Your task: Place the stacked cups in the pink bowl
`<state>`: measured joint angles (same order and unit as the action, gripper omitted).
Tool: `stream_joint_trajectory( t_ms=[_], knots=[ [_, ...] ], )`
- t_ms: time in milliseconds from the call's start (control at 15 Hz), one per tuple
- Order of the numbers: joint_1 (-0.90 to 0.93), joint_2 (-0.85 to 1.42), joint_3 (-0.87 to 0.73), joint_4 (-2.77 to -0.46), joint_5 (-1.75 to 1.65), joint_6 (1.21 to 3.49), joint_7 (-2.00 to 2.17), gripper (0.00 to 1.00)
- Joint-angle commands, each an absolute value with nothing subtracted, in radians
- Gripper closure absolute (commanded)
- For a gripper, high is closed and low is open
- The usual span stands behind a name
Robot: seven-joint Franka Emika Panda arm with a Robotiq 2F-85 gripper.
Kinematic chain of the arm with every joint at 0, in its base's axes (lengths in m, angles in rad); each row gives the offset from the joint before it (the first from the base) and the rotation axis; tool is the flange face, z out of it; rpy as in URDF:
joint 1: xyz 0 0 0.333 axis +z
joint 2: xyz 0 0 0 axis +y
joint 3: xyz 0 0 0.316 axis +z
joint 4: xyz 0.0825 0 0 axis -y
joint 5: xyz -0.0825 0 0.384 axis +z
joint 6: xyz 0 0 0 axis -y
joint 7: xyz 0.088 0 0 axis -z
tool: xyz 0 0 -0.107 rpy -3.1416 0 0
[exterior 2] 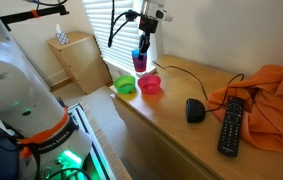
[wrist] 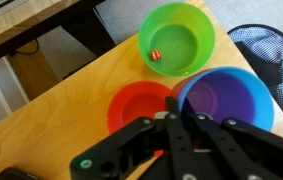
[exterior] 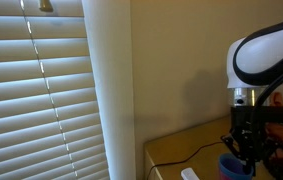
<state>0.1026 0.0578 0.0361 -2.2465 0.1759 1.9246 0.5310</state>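
Observation:
The cups go over the pink bowl's middle and down into it next, and my gripper releases the cups' rim there.
My gripper [exterior 2: 141,42] is shut on the rim of the stacked cups [exterior 2: 139,58], a blue cup with a red-pink one showing below it. It holds them in the air above the wooden counter. In the wrist view the blue cup's open mouth [wrist: 226,100] fills the right side, and my fingers [wrist: 173,112] pinch its left rim. The pink bowl [wrist: 139,105] lies just left of the cups in that view. In an exterior view the pink bowl [exterior 2: 150,85] sits on the counter below and slightly right of the cups. The cups [exterior: 233,166] and gripper [exterior: 245,148] also show at the right edge of an exterior view.
A green bowl [exterior 2: 127,87] stands beside the pink bowl at the counter's corner; in the wrist view [wrist: 178,40] it holds a small red object [wrist: 153,55]. A black mouse [exterior 2: 194,109], a remote [exterior 2: 231,125], a cable and an orange cloth [exterior 2: 271,95] lie further along.

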Motion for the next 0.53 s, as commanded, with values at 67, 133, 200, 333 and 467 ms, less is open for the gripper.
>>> stream_joint_trajectory(
  t_ms=[67, 133, 200, 333, 467],
  knots=[
    [0.046, 0.052, -0.001, -2.304, 0.166, 1.963, 0.561, 0.98],
    [0.033, 0.05, -0.012, -2.317, 0.174, 1.982, 0.565, 0.98],
    [0.021, 0.049, -0.021, -2.331, 0.184, 2.013, 0.562, 0.98],
    [0.004, 0.056, -0.032, -2.349, 0.208, 2.068, 0.554, 0.98],
    [-0.001, 0.068, -0.033, -2.358, 0.219, 2.089, 0.551, 0.98]
  ],
)
